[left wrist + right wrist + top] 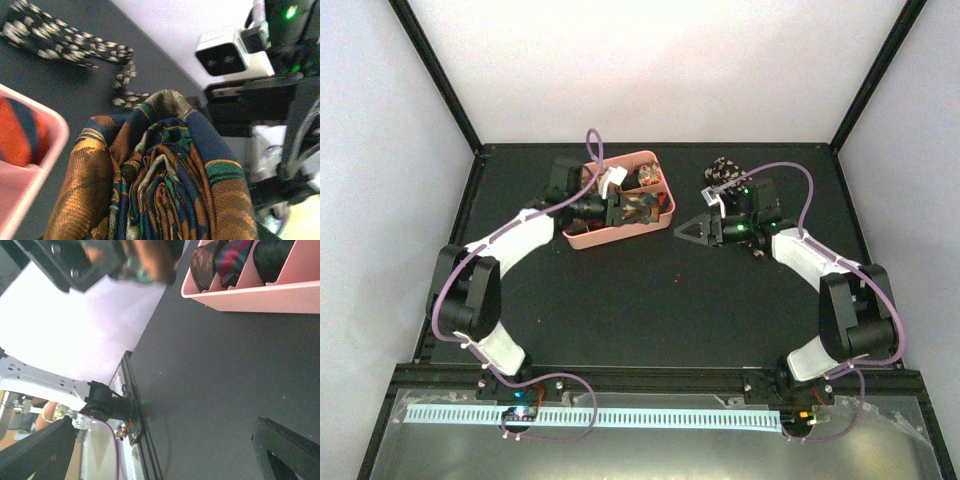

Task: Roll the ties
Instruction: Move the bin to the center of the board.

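My left gripper should next tilt down, lower the rolled tie (165,185) into the pink tray's section (9,189) next to the orange roll, and let go of it there, because that section is empty.
A rolled tie (165,185) in orange, brown and blue fills the left wrist view. My left gripper (625,208) is shut on it, just over the near compartment of the pink tray (620,238); its fingers are hidden behind the fabric. A black tie with white speckles (723,170) lies loose on the mat at the back right, and it also shows in the left wrist view (60,40). My right gripper (688,231) hovers over the bare mat right of the tray, jaws wide apart and nothing between them (165,425).
The pink tray (250,292) holds rolled ties (225,260) in its other compartments. White walls enclose the black mat on three sides, with a black frame rail (137,425) along the near edge. The right arm (280,100) stands close beside the held roll.
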{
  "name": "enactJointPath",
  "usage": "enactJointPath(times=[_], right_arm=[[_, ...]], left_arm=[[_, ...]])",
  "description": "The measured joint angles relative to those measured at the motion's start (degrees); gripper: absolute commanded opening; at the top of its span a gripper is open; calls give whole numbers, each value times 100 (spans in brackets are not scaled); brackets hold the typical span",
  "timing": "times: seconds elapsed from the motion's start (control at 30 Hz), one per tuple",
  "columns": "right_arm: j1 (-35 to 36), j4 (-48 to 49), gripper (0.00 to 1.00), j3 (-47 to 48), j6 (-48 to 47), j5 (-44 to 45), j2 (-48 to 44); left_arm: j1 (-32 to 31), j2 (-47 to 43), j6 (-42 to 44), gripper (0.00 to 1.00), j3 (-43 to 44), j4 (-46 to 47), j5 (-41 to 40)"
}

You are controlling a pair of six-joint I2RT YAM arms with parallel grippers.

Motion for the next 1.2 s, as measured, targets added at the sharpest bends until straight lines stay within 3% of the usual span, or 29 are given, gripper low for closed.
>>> enactJointPath(times=[0.13,0.33,0.57,1.2], right_arm=[[-7,-634,100,234,-577,127,0],[-15,-1032,100,284,-960,240,0],[-48,-1145,100,284,-1069,396,-37],[-201,-1117,100,221,-1143,470,-345]], left_arm=[[15,428,1744,1,1351,-1567,-914],[15,1440,3351,2,2964,-3244,-2312],[-26,2218,3884,2,3921,-3908,-3097],[-988,3486,4492,2,4701,-4210,-5608]])
